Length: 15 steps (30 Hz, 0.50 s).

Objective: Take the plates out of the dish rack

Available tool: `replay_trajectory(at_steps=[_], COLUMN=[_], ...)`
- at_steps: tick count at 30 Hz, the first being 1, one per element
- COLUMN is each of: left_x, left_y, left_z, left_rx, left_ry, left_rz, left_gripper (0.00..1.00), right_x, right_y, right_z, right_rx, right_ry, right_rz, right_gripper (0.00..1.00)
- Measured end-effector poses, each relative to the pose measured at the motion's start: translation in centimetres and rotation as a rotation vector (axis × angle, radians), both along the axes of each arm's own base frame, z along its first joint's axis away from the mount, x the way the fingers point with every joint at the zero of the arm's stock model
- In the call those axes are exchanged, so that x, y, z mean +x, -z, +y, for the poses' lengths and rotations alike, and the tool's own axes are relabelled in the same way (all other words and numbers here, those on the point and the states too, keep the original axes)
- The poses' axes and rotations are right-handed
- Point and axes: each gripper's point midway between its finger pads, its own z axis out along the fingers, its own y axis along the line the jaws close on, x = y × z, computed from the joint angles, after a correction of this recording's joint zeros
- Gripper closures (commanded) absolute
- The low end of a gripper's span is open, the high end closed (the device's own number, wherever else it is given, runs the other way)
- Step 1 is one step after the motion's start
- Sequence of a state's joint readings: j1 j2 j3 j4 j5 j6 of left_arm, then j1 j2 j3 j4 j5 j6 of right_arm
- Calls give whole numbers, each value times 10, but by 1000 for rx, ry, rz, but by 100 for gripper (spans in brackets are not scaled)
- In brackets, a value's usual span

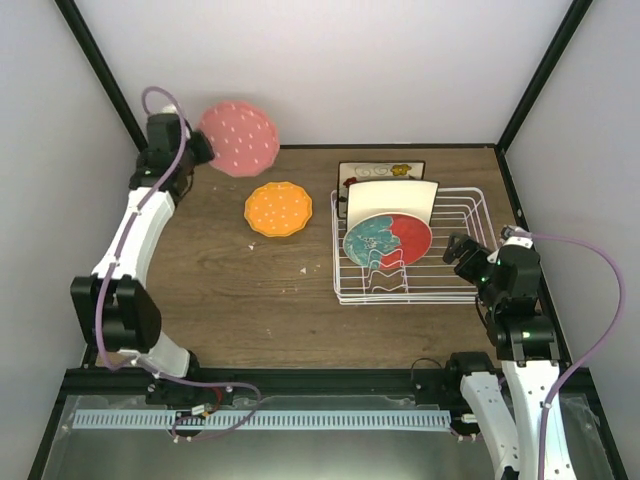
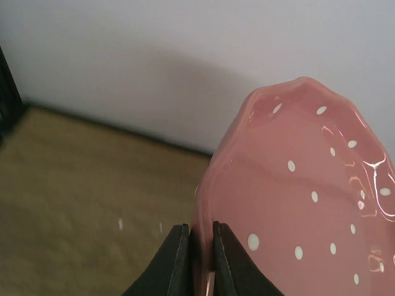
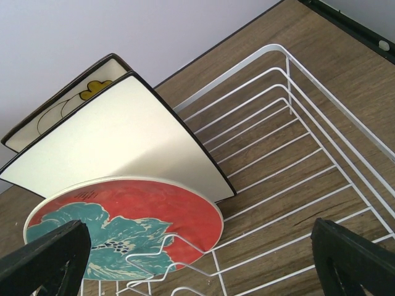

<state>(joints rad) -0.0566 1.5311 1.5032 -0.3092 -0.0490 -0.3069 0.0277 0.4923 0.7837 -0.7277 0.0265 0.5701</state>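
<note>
My left gripper needs to tilt downward next and lower the pink dotted plate [image 1: 240, 138] onto the orange scalloped plate [image 1: 278, 208], which is flat and uncovered.
My left gripper [image 1: 205, 148] is shut on the rim of the pink dotted plate [image 1: 240, 138] and holds it in the air at the back left; the left wrist view shows its fingers [image 2: 197, 237] pinching that plate [image 2: 302, 185]. The orange scalloped plate [image 1: 278, 208] lies flat on the table. The white wire dish rack [image 1: 460, 290] holds the red-and-teal plate [image 1: 388, 240], the plain cream square plate [image 1: 392, 198] and the floral square plate [image 1: 380, 170]. My right gripper [image 1: 462, 253] is open and empty at the rack's right side, facing those plates [image 3: 123, 222]. No blue dotted plate is in view.
The right part of the rack [image 3: 296, 123] holds no plates. White walls with black corner posts [image 1: 100, 70] enclose the wooden table [image 1: 250, 300]. The cream plate [image 3: 123, 142] and the floral one [image 3: 68, 105] lean behind the round one.
</note>
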Motion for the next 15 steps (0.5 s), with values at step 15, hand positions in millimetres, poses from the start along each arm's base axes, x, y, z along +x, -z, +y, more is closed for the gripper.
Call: replay_trajectory(at_steps=[15], left_x=[-4], left_y=[220], left_z=[-46], left_rx=[-239], left_ry=[117], left_rz=[539], left_gripper=[96], right_x=[-3], right_y=[-3], right_z=[-1], right_rx=[-3], right_ry=[6], right_rz=[-11], right_gripper=[0])
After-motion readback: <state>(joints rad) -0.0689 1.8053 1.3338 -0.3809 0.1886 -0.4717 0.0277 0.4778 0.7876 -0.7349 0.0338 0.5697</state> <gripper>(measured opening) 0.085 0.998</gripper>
